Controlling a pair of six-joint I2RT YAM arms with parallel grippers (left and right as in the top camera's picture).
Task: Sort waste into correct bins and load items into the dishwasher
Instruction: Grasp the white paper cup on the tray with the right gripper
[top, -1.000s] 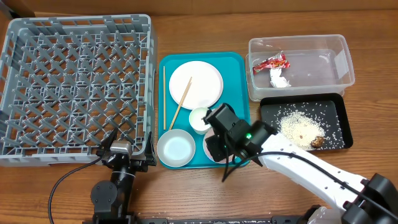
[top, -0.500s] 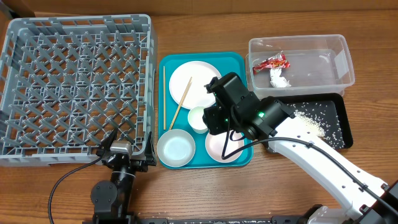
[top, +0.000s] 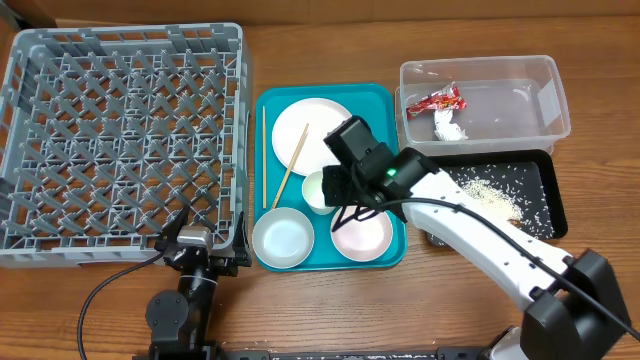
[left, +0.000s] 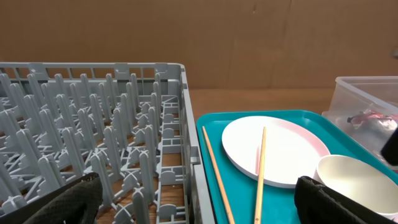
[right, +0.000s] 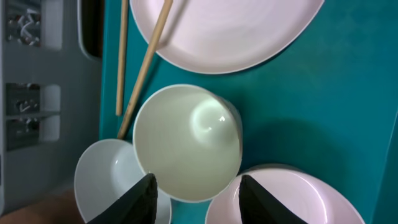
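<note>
The right gripper moves down and shifts toward the cup's rim on the pink bowl's side (top: 326, 212) (right: 210, 196) next.
My right gripper (top: 338, 188) is open and hovers just above the small white cup (top: 318, 190) on the teal tray (top: 385, 100). In the right wrist view its fingers (right: 199, 198) straddle the cup's (right: 186, 140) near edge, between the white bowl (right: 102, 177) and the pink bowl (right: 292, 199). A white plate (top: 312, 133) carries a chopstick (top: 292, 165). The grey dish rack (top: 120, 140) stands at the left. My left gripper (top: 205, 245) is open and empty by the rack's front right corner; its fingers show in the left wrist view (left: 196, 208).
A clear tub (top: 530, 100) at the back right holds the red wrapper (top: 437, 100) and the paper wad (top: 448, 125). A black tray (top: 540, 190) in front of it holds rice grains (top: 490, 195). A second chopstick (top: 264, 155) lies along the teal tray's left edge.
My right gripper has moved from over the pink bowl at the tray's front to above the small white cup. The pink bowl now shows in full. The left arm has not moved.
</note>
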